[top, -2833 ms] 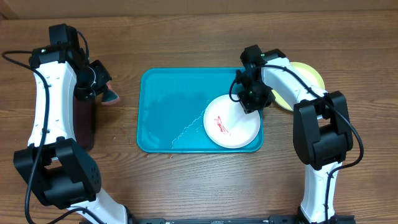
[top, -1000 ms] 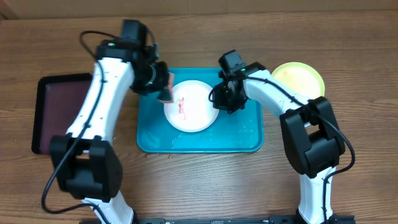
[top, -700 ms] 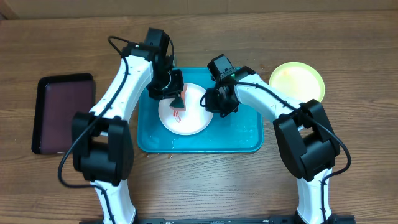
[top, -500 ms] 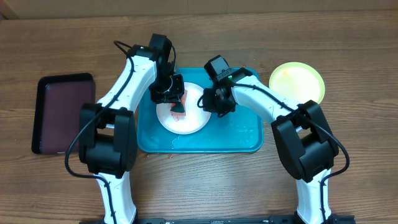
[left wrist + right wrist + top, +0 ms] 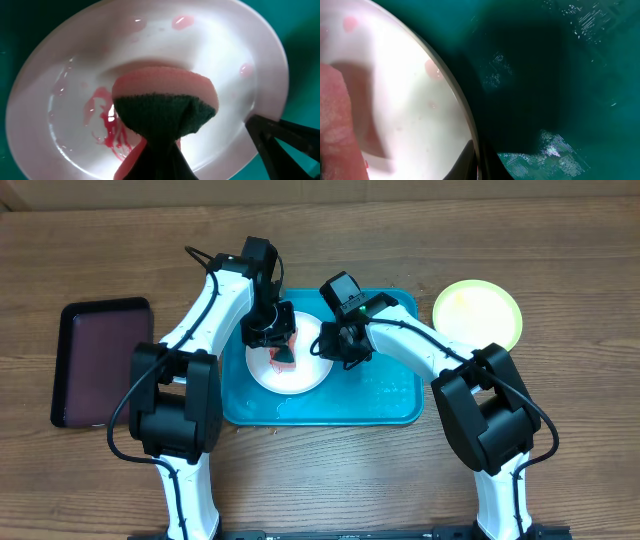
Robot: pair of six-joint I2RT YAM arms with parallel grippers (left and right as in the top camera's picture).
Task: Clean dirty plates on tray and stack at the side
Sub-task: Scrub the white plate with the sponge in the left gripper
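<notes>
The sponge (image 5: 284, 358) next lifts, moves over to the empty maroon tray (image 5: 106, 376), lowers into it and leaves my left gripper, since the tray lies to the gripper's left in the overhead view.
The white plate (image 5: 303, 376) lies at the left middle of the turquoise tray (image 5: 390, 395), with a red smear (image 5: 107, 129) at its centre. My left gripper (image 5: 276, 338) is shut on a pink and dark green sponge (image 5: 284, 358) and holds it just above the plate (image 5: 60, 95); the sponge (image 5: 165, 107) is just right of the smear. My right gripper (image 5: 336, 347) is shut on the plate's right rim (image 5: 470, 125). The yellow-green plate (image 5: 477, 313) lies on the table to the right of the tray. The light blue plate is out of view.
A dark maroon tray (image 5: 100, 360) lies on the table at the far left. Wet patches shine on the tray floor (image 5: 560, 150). Pink droplets dot the plate's far side (image 5: 182, 21). Both arms cross over the tray's back half.
My left arm brought the sponge from beside the maroon tray to above the white plate. My right gripper dragged the plate from the tray's right side to its left middle.
</notes>
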